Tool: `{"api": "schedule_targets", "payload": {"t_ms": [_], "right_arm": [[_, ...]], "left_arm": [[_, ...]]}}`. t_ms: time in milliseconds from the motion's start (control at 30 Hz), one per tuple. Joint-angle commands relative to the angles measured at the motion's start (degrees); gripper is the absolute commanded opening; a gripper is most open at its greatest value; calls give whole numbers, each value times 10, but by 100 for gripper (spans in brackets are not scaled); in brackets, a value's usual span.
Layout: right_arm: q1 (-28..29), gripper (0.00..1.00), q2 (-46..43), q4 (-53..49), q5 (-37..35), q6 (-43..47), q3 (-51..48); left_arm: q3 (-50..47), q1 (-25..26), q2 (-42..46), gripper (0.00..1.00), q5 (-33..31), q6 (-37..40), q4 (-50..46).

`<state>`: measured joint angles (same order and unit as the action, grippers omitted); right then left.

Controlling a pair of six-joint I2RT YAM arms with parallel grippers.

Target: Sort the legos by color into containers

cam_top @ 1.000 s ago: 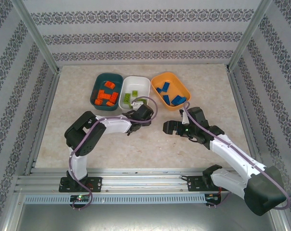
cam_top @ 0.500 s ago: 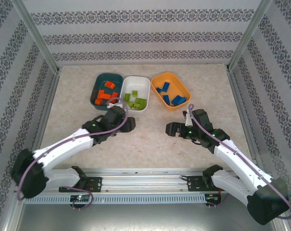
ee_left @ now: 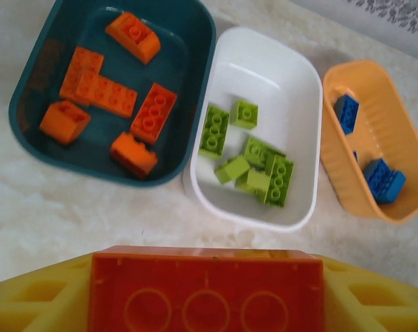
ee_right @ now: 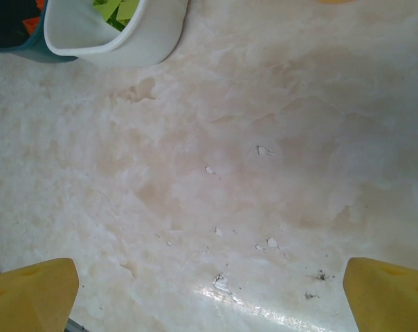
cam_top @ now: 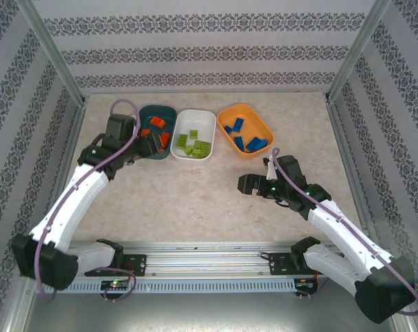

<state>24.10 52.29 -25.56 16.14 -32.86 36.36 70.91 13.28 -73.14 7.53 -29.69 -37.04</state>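
I will move my left gripper outward and down toward the bare bottom of the teal container beside the farthest lego (cam_top: 162, 129) (ee_left: 141, 73) and let go, because orange-red legos are already in the teal container.
My left gripper (cam_top: 149, 144) hangs over the near edge of the dark teal container (cam_top: 160, 109), shut on an orange-red lego (ee_left: 205, 297) held between its yellow fingers (ee_left: 36, 297). Several orange-red legos (ee_left: 105, 93) lie in the teal container (ee_left: 29, 62). The white container (cam_top: 198, 113) holds several lime green legos (ee_left: 264, 166). The orange container (cam_top: 245, 111) holds blue legos (ee_left: 382, 181). My right gripper (cam_top: 245, 184) stands open over bare table, its fingers (ee_right: 29, 294) wide apart with nothing between them.
The three containers stand side by side at the back of the marble-look table (cam_top: 195, 194). Patterned walls and metal posts close in the table on three sides. The white container's corner (ee_right: 126, 34) lies ahead of my right gripper.
My left arm has swung left from in front of the white container to the teal one, carrying the orange-red lego. The right arm has barely moved.
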Motion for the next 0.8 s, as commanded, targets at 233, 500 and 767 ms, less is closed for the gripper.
{"api": "schedule_targets", "payload": {"t_ms": [233, 500, 767], "right_arm": [[-4, 98, -12, -8, -2, -14, -10], [-4, 98, 6, 2, 9, -15, -18], [-2, 98, 43, 33, 32, -12, -23]], "left_arm": [[212, -77, -261, 58, 50, 53, -29], [384, -84, -463, 57, 56, 57, -73], [506, -84, -589, 57, 49, 86, -133]]}}
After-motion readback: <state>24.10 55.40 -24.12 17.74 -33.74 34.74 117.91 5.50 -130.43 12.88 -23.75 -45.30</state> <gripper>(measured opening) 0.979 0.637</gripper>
